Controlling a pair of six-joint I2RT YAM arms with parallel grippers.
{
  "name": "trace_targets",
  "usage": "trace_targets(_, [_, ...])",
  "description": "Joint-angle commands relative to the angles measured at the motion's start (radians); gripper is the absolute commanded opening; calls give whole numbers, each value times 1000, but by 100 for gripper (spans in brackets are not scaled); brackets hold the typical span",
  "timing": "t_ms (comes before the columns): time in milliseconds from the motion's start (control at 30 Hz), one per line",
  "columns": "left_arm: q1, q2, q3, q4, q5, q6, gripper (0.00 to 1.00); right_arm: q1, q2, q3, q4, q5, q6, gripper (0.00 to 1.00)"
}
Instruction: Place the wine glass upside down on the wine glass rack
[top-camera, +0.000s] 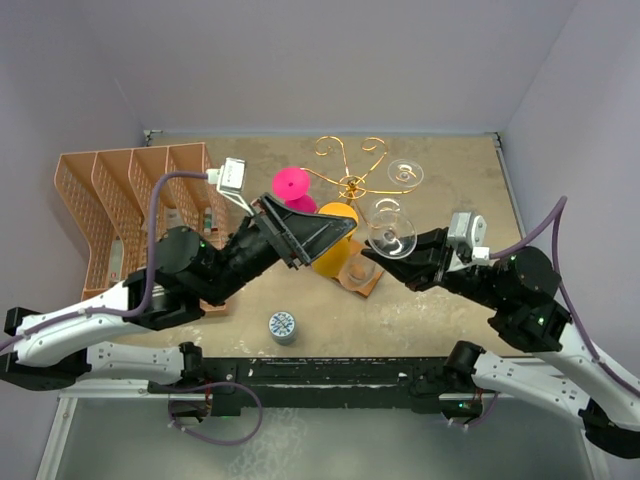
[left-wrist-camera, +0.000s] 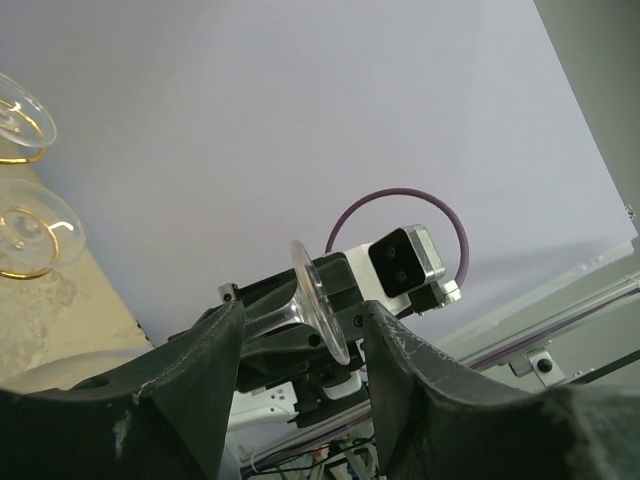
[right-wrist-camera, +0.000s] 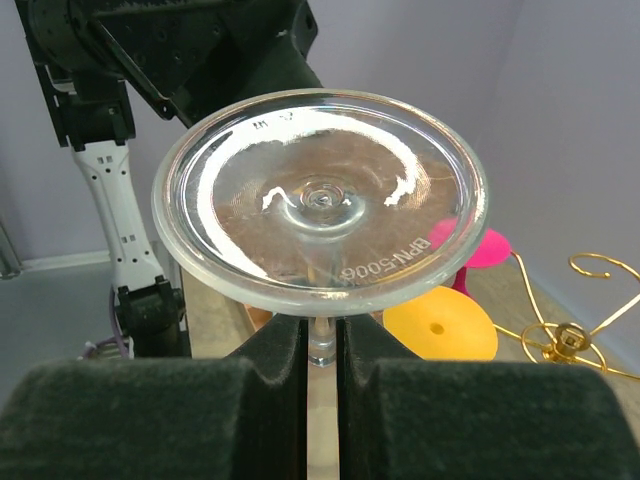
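Observation:
The held glass's round foot slants between the open fingers, so my left gripper should next turn to match the foot and close onto the foot's facing edge (top-camera: 370, 236) (left-wrist-camera: 322, 305).
My right gripper (top-camera: 405, 252) (right-wrist-camera: 320, 340) is shut on the stem of a clear wine glass (right-wrist-camera: 320, 205). It holds the glass foot up, and the round foot (top-camera: 391, 236) faces the camera. The gold wire rack (top-camera: 350, 172) (right-wrist-camera: 572, 338) stands behind it, and its brown wooden base (top-camera: 372, 283) is just left of my right gripper. A clear glass (top-camera: 405, 173) hangs upside down on a right-hand arm of the rack. My left gripper (top-camera: 300, 235) (left-wrist-camera: 300, 322) is open and empty, left of the rack. The held glass's foot shows edge-on in the left wrist view (left-wrist-camera: 320, 310).
A pink glass (top-camera: 292, 185) and a yellow glass (top-camera: 335, 245) hang upside down on the rack. An orange divided basket (top-camera: 120, 200) stands at the back left. A small round blue-patterned object (top-camera: 282, 326) lies near the front edge. Two clear glass feet on gold hooks (left-wrist-camera: 28, 232) show in the left wrist view.

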Motion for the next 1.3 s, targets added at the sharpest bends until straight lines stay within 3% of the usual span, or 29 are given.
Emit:
trace_targets(0, [-3,53,72,39,52,-74,49,4,15,24,101,-60,-6,0])
trace_targets(400, [-3,53,65,12,53,-121,49,4,76,39,113,-83,3,0])
trace_targets(1133, [-3,33,69,-147,-92,-324,0,3,111,23,150,-115,28,0])
trace_targets(1267, [-2,24,79,-179,-111,-348,0,4,116,20,152,-126,37,0])
